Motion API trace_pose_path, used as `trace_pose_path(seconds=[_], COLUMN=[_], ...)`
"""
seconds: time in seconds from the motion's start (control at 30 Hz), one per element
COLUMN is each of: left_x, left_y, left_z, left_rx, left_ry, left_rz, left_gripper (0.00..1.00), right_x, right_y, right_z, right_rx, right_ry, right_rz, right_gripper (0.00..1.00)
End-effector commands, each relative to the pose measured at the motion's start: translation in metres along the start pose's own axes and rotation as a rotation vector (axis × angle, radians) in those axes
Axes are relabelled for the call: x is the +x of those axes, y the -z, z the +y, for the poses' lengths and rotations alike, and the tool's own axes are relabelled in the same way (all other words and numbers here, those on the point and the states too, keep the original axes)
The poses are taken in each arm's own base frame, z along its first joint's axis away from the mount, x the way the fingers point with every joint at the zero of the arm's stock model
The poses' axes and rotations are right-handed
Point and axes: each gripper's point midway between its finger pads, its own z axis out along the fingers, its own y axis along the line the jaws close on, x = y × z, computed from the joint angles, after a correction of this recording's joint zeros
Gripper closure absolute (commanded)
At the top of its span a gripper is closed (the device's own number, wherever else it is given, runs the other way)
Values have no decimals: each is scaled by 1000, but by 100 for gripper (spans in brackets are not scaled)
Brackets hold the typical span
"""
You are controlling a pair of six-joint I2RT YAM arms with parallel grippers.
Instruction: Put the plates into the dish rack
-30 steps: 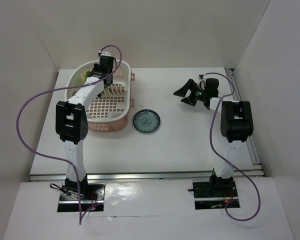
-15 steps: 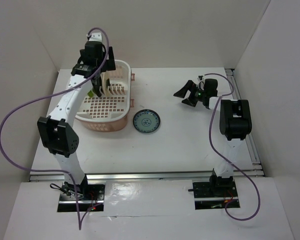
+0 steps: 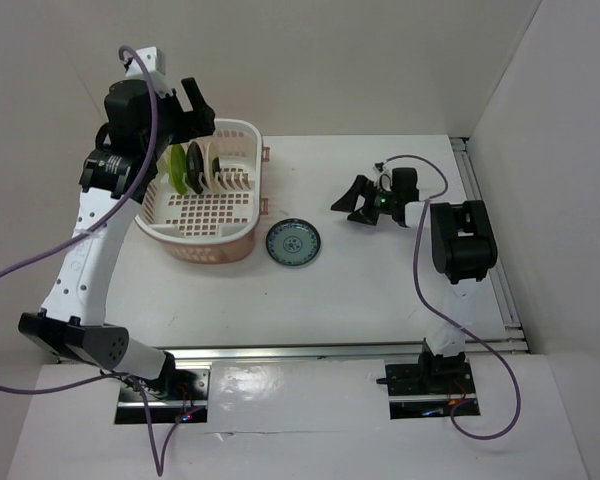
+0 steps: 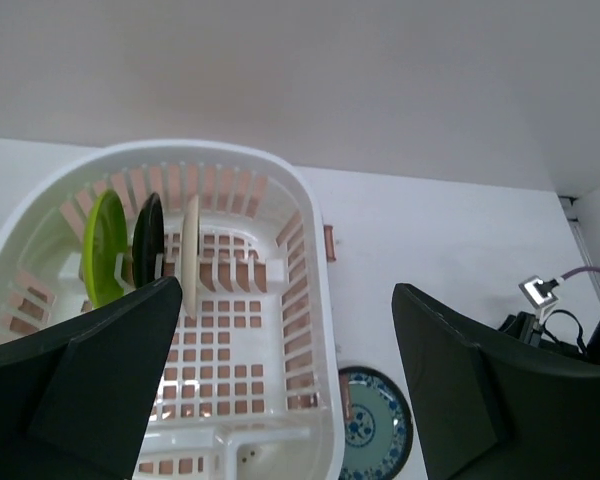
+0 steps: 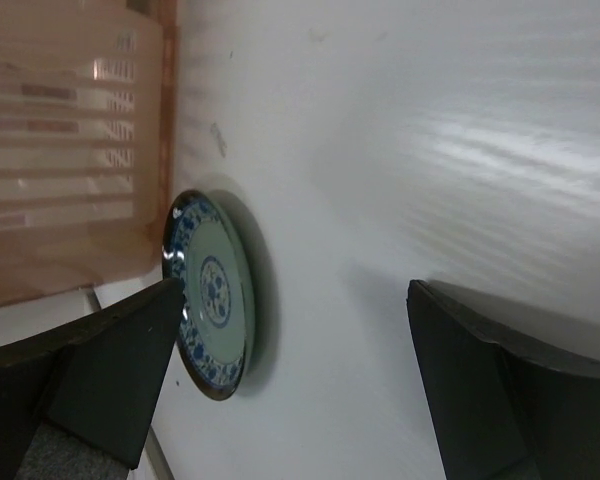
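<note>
The right gripper moves low to the left in the top view next, onto the patterned plate's rim facing it, since the rack crowds the plate's other side.
The pale pink dish rack stands at the table's back left. Three plates stand on edge between its pegs: lime green, black and cream. My left gripper hangs open high above the rack's far end, holding nothing. From the left wrist view the green plate, black plate and cream plate line up inside the rack. The blue-green patterned plate lies flat on the table just right of the rack. My right gripper is open, low over the table, right of that plate.
The white table is boxed in by white walls at the back and both sides. A metal rail runs along the right edge. Purple cables loop from both arms. The rack's right half holds no plates.
My left gripper opened, letting go of the cream plate in the rack, and the arm rose up and back to the left. My right gripper shifted left and lower, toward the patterned plate.
</note>
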Motion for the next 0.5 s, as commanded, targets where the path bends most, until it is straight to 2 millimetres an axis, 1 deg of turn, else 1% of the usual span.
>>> trace_pose_path(seconds=[0.0,0.03,0.07,0.1,0.13,0.17,0.2,0.27,0.3,0.33,0.37,0.4,0.43,0.47], left_x=[15,8,3,4,4,-6,0,-3,-1,-1,2,2,-1,2], left_y=[6,16,21,25,31,40,44,52,58,58,61,61,64,65], left_z=[-2,0,0,3,3,0,0,-3,-2,-2,1,2,2,3], left_rx=[16,9,5,-13,-15,-8,-9,7,8,8,-4,-4,-1,-4], left_ry=[44,58,81,96,108,133,139,161,161,161,150,134,126,116], left_rz=[29,6,-10,-9,-6,-23,9,5,4,4,9,9,1,9], left_gripper=[0,0,0,0,0,0,0,0,0,0,0,0,0,0], right_x=[33,39,46,50,50,61,68,71,71,78,73,73,80,84], right_y=[-6,-9,-10,-11,-11,-14,-18,-19,-20,-18,-17,-17,-17,-21], right_z=[22,30,30,30,30,29,28,29,27,22,22,22,16,14], right_rx=[-16,-19,-20,-11,-11,-2,1,11,20,27,44,44,60,53], right_ry=[63,76,85,81,81,64,64,62,63,54,63,63,39,29], right_rz=[80,89,102,112,112,145,169,177,172,182,161,161,186,215], right_gripper=[0,0,1,1,3,5,6,7,9,9,10,11,16,18])
